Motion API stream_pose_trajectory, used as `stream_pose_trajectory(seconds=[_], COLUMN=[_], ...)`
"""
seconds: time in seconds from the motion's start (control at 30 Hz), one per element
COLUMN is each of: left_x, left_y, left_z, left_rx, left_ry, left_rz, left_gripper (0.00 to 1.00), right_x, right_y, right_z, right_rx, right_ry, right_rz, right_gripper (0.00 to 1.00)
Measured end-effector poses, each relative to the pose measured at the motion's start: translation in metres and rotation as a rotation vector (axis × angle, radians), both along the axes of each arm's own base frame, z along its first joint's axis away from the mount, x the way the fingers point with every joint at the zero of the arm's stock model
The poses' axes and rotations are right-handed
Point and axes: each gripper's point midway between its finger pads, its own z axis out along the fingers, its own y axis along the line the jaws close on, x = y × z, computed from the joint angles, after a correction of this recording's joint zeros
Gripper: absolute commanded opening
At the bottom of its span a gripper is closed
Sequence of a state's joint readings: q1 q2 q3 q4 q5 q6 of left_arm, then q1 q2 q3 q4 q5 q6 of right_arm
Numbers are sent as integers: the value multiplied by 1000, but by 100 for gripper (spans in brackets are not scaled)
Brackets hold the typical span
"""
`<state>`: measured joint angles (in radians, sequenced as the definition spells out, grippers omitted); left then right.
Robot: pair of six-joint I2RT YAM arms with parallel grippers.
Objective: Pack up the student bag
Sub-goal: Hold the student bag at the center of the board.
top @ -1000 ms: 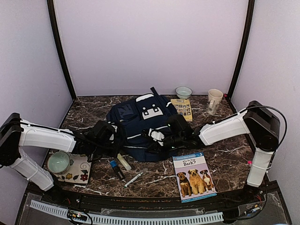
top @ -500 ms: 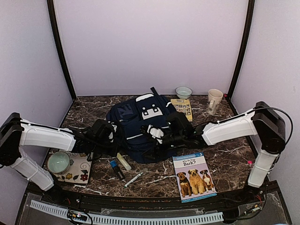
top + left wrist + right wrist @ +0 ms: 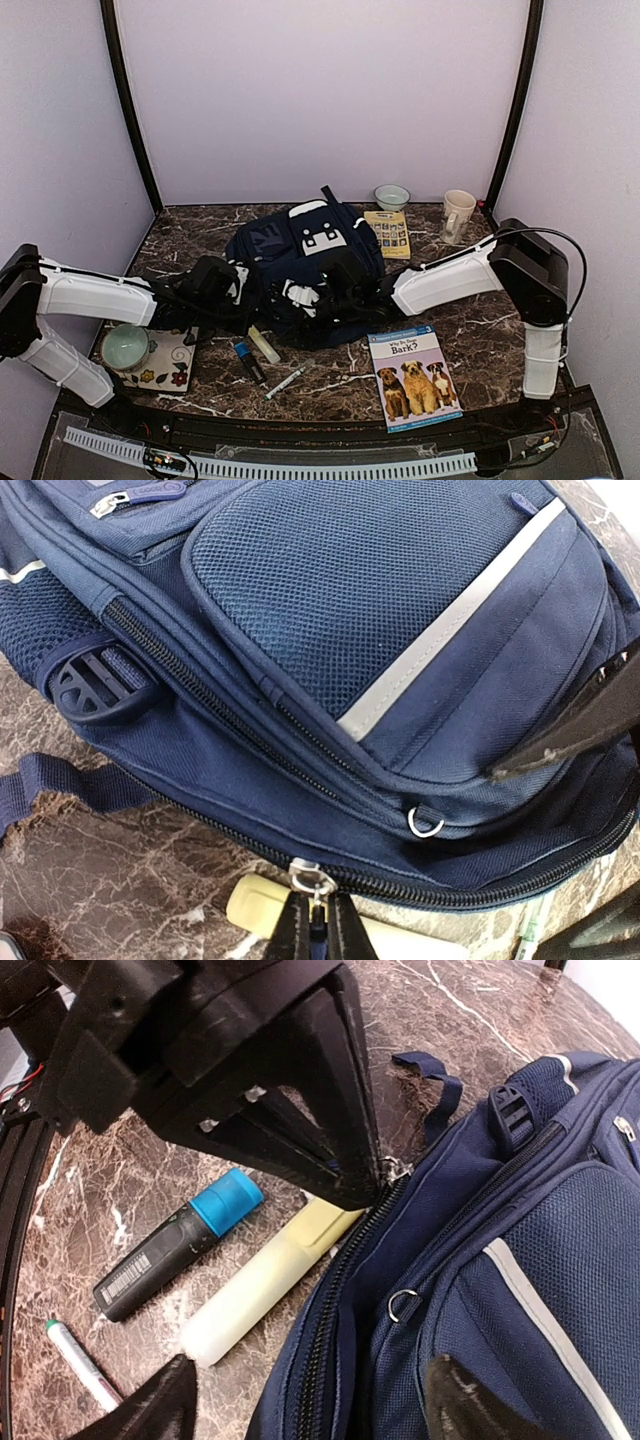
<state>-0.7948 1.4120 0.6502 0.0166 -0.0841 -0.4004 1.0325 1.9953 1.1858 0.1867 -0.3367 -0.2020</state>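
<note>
My left gripper will move along the main zipper toward the loose strap by the buckle (image 3: 128,787) and let go of the pull (image 3: 313,882), because the zipper goes on beyond it.
The student bag (image 3: 318,258), navy with white stripes and a white patch, lies flat in the middle of the table. At its near left edge my left gripper (image 3: 240,290) is shut on the metal zipper pull (image 3: 313,882) of the main zipper, fingertips (image 3: 296,935) pinching the tab. My right gripper (image 3: 305,297) hangs open over the bag's front edge (image 3: 470,1290), one finger above the marble, the other above the mesh pocket, holding nothing. The left gripper's black body (image 3: 250,1070) sits close in front of it.
A pale yellow highlighter (image 3: 264,345), a black marker with a blue cap (image 3: 248,361) and a pen (image 3: 285,380) lie just before the bag. A dog book (image 3: 412,375) lies front right; a card booklet (image 3: 388,232), bowl (image 3: 391,196) and mug (image 3: 457,215) stand behind. A green bowl (image 3: 125,346) sits on a floral coaster (image 3: 170,368).
My right gripper has opened and slid left across the bag toward the left gripper. The left gripper has kept its pinch on the zipper pull and barely moved.
</note>
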Motion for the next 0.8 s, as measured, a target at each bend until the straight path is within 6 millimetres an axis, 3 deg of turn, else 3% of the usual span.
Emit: stream_pose_trajectory(seconds=[0.2, 0.4, 0.8], left_x=[-3, -5, 1], left_y=[1, 3, 13], left_z=[2, 1, 2], left_rx=[-16, -17, 16], left_ry=[-11, -10, -40], left_rz=[-5, -7, 60], left_gripper=[0, 0, 0], right_x=[-1, 3, -1], right_y=[-1, -4, -11], right_z=[-12, -19, -13], right_rx=[-33, -57, -48], right_ry=[15, -1, -21], right_rz=[-3, -15, -12], right_gripper=[28, 2, 0])
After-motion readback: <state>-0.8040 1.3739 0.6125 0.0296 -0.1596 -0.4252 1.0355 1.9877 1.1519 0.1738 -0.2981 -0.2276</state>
